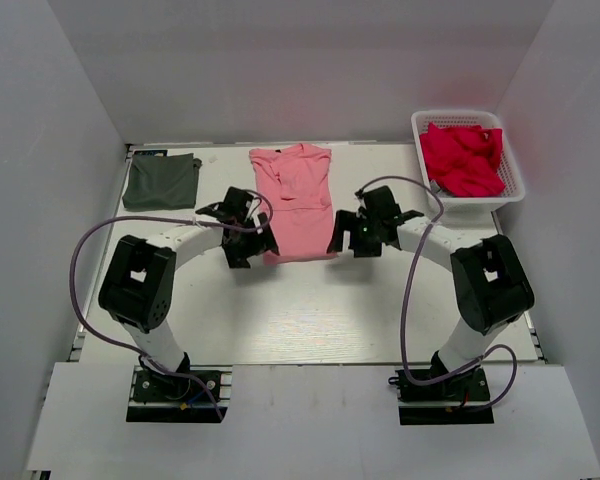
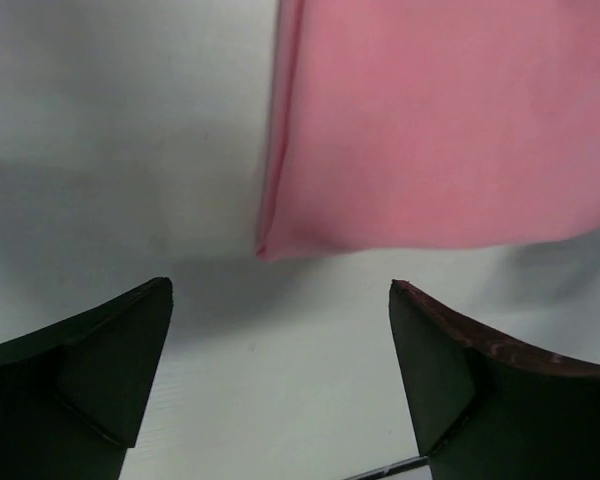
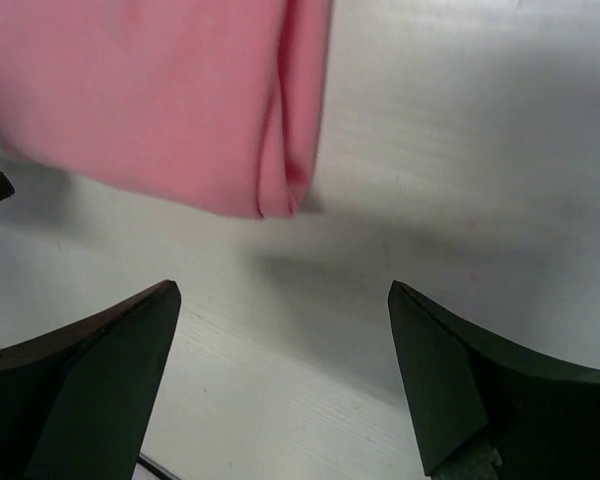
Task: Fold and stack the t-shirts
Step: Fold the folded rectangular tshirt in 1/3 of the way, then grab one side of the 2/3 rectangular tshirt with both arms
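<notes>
My left gripper lowers onto the salmon-pink t-shirt's near corner (image 1: 267, 261) (image 2: 268, 247) beside it next and closes there, as that corner lies just past its open fingers' gap.
The salmon-pink t-shirt (image 1: 298, 200) lies flat at the table's middle back, folded into a long narrow strip with its sides turned in. The dark grey t-shirt (image 1: 161, 181) lies folded at the back left. My left gripper (image 1: 248, 243) is open and empty just left of the pink shirt's near left corner (image 2: 280, 235). My right gripper (image 1: 350, 238) is open and empty just right of the near right corner (image 3: 275, 195). Both sets of jaws stand wide apart over bare table, a little short of the hem.
A white basket (image 1: 512, 163) at the back right holds crumpled red cloth (image 1: 465, 158). White walls enclose the table on three sides. Purple cables loop from each arm.
</notes>
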{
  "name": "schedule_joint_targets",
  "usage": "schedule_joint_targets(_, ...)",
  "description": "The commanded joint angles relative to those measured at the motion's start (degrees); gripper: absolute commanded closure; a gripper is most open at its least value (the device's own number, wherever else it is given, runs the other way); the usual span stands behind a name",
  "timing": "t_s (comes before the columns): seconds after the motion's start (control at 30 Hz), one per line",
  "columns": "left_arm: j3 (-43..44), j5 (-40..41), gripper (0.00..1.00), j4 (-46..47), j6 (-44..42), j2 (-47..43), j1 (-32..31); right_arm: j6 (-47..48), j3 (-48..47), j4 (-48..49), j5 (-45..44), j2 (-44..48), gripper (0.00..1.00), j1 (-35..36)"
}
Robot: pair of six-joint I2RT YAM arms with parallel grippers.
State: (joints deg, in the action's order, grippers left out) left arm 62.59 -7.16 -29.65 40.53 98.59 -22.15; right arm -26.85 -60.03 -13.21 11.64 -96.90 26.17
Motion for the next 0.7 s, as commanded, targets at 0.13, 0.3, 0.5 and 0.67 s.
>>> schedule_joint_targets(0.13, -2.6, 0.6, 0.20, 4.2, 0.9, 0.1, -1.6, -0.8, 1.8, 5.4, 4.5, -1.8, 0.10, 1.1)
schedule_joint_targets(0.3, -1.3, 1.4, 0.46, 3.6, 0.9, 4.2, -1.6, -1.4, -0.2, 6.6, 4.0, -6.0, 0.17, 0.8)
schedule_joint_targets(0.5, 0.4, 0.7, 0.80, 3.7, 0.2, 7.8, -1.6, -2.6, -2.0, 8.0, 3.4, -9.4, 0.48, 0.8)
schedule_joint_targets(0.67, 1.2, 2.1, 1.00, 3.4, -0.9, 8.6, -1.6, -2.9, -2.1, 7.7, 2.5, -8.7, 0.78, 1.0)
